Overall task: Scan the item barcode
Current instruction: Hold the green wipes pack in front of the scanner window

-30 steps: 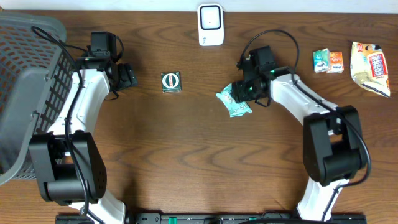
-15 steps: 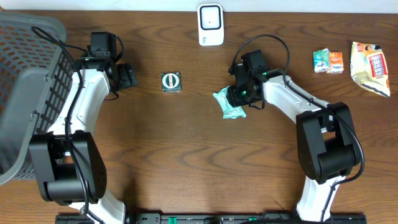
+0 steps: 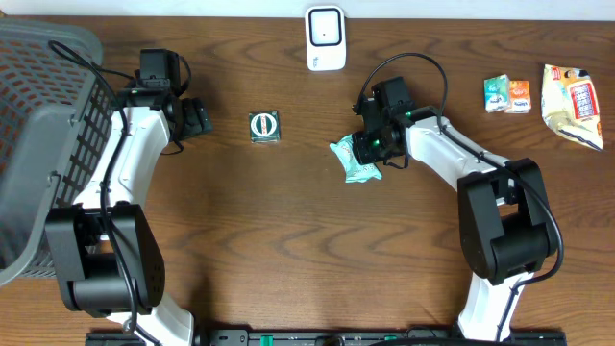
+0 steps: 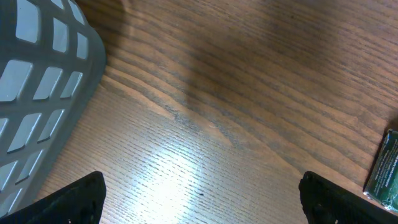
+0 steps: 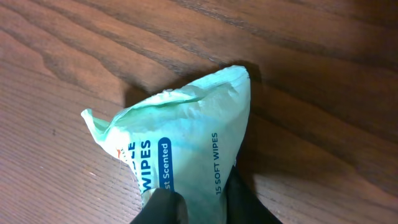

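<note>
My right gripper lifts the wipes outward to the scanner (image 3: 326, 38) next. It then goes over the orange tissue packet (image 3: 519, 96) to let go, as that packet lies to its right in the overhead view.
A mint-green pack of wipes (image 3: 354, 163) lies on the wooden table, just right of centre. My right gripper (image 3: 371, 146) is shut on it. In the right wrist view the two black fingers of the right gripper (image 5: 200, 202) pinch the near end of the wipes pack (image 5: 186, 137), which is crumpled and printed "15 soft wipes". No barcode shows on it. The white scanner (image 3: 326, 38) stands at the back edge, centre. My left gripper (image 3: 197, 117) hovers open at the left, and in its wrist view the left gripper (image 4: 202, 202) has only bare wood between its fingers.
A small dark green box (image 3: 264, 126) lies between the arms, at the right edge of the left wrist view (image 4: 385, 171). A grey mesh basket (image 3: 43, 135) fills the left side. Two small tissue packets and a larger cream printed bag (image 3: 572, 104) lie at the back right.
My right gripper slid left over the wipes pack and closed on it, nudging the pack slightly left. The left arm has not moved.
</note>
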Robot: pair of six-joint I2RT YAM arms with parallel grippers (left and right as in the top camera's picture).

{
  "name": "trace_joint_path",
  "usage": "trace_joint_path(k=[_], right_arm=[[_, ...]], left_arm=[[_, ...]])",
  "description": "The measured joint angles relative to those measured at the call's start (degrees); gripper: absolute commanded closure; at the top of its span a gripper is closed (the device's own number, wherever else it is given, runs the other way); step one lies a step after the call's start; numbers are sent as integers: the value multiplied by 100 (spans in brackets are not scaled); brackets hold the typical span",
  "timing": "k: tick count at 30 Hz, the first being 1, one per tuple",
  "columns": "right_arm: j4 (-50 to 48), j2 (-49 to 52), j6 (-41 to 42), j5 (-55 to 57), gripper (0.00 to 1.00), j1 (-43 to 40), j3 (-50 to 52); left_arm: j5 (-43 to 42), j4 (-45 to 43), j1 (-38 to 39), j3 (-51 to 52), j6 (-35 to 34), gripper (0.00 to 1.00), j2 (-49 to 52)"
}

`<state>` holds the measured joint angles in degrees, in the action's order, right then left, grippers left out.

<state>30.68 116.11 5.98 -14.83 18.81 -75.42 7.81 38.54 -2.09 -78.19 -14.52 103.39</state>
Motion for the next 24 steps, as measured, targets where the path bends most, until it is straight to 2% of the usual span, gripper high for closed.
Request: trace_joint_path(k=[17, 21, 24], right_arm=[[-494, -68, 428, 155, 99, -11, -35], [-1104, -81, 455, 210, 99, -31, -446], [-1910, -144, 516, 236, 99, -31, -651]], left_arm=[[0, -2, 0, 0, 0, 2, 0], [0, 0, 0, 0, 0, 2, 0], [0, 0, 0, 0, 0, 2, 0]])
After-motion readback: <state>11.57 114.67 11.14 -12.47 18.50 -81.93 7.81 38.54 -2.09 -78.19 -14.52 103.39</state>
